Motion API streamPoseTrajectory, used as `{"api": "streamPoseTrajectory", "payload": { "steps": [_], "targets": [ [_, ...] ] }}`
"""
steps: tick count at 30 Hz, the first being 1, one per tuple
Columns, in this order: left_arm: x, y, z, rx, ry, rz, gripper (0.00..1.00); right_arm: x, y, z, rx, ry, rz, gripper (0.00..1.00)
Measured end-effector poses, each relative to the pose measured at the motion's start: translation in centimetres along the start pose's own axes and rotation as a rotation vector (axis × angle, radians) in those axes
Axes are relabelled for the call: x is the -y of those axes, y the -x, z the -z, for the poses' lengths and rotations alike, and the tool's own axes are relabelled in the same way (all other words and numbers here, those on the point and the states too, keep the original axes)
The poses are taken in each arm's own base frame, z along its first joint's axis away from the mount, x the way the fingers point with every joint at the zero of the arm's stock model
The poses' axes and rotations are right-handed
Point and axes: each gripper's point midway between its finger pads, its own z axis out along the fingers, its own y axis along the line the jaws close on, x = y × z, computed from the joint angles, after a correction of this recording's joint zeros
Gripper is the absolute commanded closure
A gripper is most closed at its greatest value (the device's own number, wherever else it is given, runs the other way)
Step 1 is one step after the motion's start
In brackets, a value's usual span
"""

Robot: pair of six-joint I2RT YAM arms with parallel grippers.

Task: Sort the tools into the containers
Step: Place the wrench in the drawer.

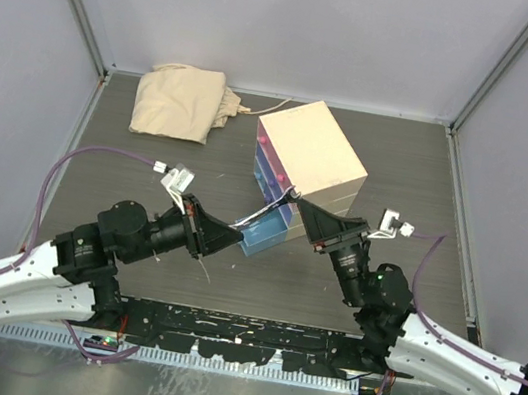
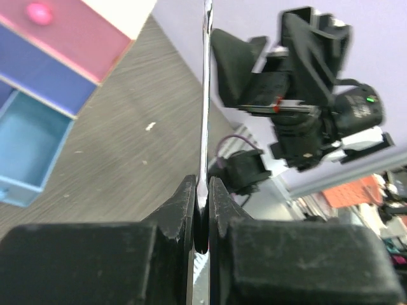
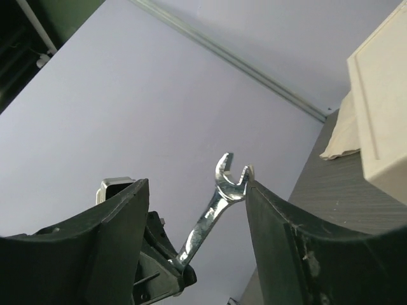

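Note:
Next, my left gripper moves down and tips downward to release the spanner (image 1: pixel 267 210) inside the light-blue drawer, as it is pulled out and the others shut.
A silver spanner (image 1: pixel 267 210) hangs in the air between the two arms, over the pulled-out light-blue drawer (image 1: pixel 263 236). My left gripper (image 1: pixel 237 237) is shut on its lower end; the left wrist view has the shaft (image 2: pixel 205 95) rising edge-on from my pinched jaws (image 2: pixel 202 187). My right gripper (image 1: pixel 301 206) stands open around the spanner's forked head (image 3: pixel 230 178), which rests against one fingertip (image 3: pixel 249 185). The cream chest (image 1: pixel 312 150) holds a pink drawer (image 2: pixel 57 32) and a blue drawer (image 2: pixel 38 76), both pushed in. No other tools are in view.
A folded beige cloth (image 1: pixel 181 101) lies at the back left of the grey table. The chest stands just behind both grippers. Grey walls close in the back and sides. The left arm's purple cable (image 1: pixel 99 155) loops over the left side.

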Motion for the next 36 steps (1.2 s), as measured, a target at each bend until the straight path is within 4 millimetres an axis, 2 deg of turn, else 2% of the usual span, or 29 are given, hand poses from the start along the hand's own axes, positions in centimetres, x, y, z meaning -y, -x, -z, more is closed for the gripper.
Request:
{"api": "streamPoseTrajectory", "payload": {
  "steps": [4,8,12,17,22,28,31,36],
  "targets": [
    [-2.3,-0.2,0.4,-0.006,0.112,-0.033,1.00,0.5,2.0,1.3,0.047,-0.042,0.043,0.31],
    [-5.6,-1.5,1.1,-0.055,0.250,-0.078,1.00,1.9,3.4,2.4,0.069,-0.125,0.122,0.31],
    [-7.9,-3.3,1.9,-0.132,0.344,-0.106,1.00,3.9,3.4,3.1,0.034,-0.217,0.222,0.31],
    [-9.2,-4.3,2.3,-0.176,0.403,-0.111,1.00,5.6,3.2,3.8,0.000,-0.295,0.306,0.31],
    [-11.9,-6.1,1.0,-0.260,0.509,-0.086,1.00,6.7,3.1,4.3,-0.017,-0.337,0.337,0.31],
    [-16.3,-7.9,-0.2,-0.372,0.635,0.007,1.00,7.2,3.0,4.6,-0.032,-0.365,0.356,0.31],
    [-16.9,-7.9,-0.7,-0.394,0.642,0.042,1.00,7.4,3.1,4.8,-0.036,-0.374,0.360,0.31],
    [-16.3,-7.8,-2.3,-0.420,0.601,0.069,1.00,7.3,3.5,5.0,-0.021,-0.378,0.349,0.31]
  ]
}}
